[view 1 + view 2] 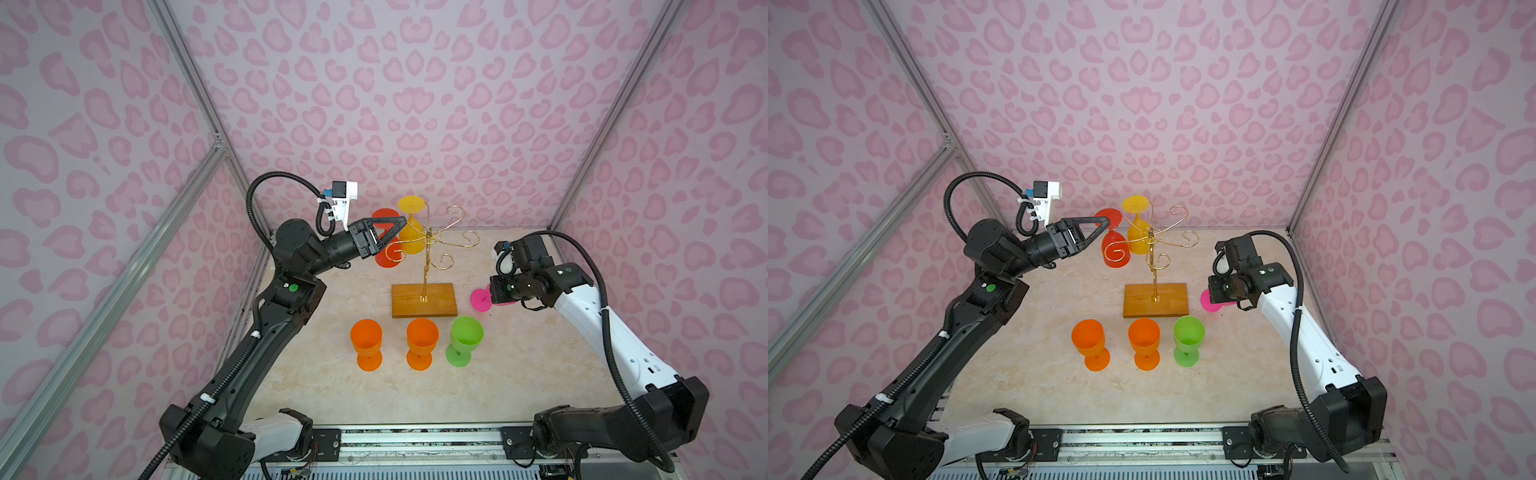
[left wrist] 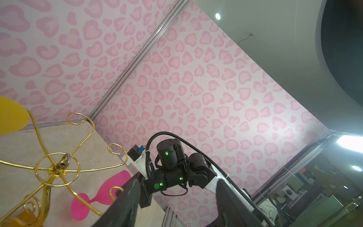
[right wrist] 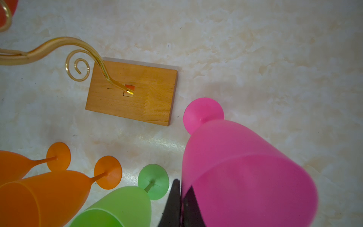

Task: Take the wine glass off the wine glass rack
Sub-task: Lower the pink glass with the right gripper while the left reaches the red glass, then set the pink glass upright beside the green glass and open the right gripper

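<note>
The end of the pink glass's row is free, so I will move my right gripper back over the bare tabletop beside the green glass and release the side of the pink glass's rim.
The wine glass rack, gold wire on a wooden base, stands mid-table. A red wine glass and a yellow one hang upside down from its arms in both top views. My left gripper is open, level with the red glass's foot and beside it, with nothing between its fingers. My right gripper is shut on the rim wall of a pink wine glass. That glass is tilted, just right of the rack's base, with its foot towards the base.
Two orange glasses and a green one stand upright in a row in front of the rack's base. Pink patterned walls close in the table at the back and on both sides.
</note>
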`<state>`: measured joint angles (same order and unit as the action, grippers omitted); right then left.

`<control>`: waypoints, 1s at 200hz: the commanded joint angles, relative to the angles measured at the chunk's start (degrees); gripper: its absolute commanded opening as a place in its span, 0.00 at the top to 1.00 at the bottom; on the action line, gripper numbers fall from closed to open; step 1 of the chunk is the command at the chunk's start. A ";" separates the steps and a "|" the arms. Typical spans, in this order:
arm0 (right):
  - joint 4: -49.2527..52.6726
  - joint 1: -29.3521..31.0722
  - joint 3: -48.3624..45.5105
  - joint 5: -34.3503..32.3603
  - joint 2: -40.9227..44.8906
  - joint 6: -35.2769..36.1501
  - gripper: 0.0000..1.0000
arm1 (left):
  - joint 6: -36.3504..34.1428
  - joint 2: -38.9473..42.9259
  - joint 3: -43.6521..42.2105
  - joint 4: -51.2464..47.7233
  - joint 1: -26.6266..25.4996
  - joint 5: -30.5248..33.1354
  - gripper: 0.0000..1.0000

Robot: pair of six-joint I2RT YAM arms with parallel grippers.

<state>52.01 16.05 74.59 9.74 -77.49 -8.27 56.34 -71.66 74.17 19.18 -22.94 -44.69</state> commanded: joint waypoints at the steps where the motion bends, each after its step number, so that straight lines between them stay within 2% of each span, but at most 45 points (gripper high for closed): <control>1: 3.11 0.61 0.20 -2.25 -0.70 1.70 1.00 | -1.12 0.47 0.69 0.11 0.14 -0.26 0.36; 179: 9.95 6.09 1.28 -2.71 -6.42 3.15 1.00 | -1.31 0.03 0.36 -0.37 0.52 -1.31 0.36; 200: 9.96 6.31 1.44 -2.39 -6.70 3.18 0.91 | -1.31 0.03 0.31 -0.44 0.53 -1.37 0.36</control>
<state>60.27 22.06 75.75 7.31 -83.74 -5.41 55.90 -71.68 74.17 17.93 -22.46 -45.08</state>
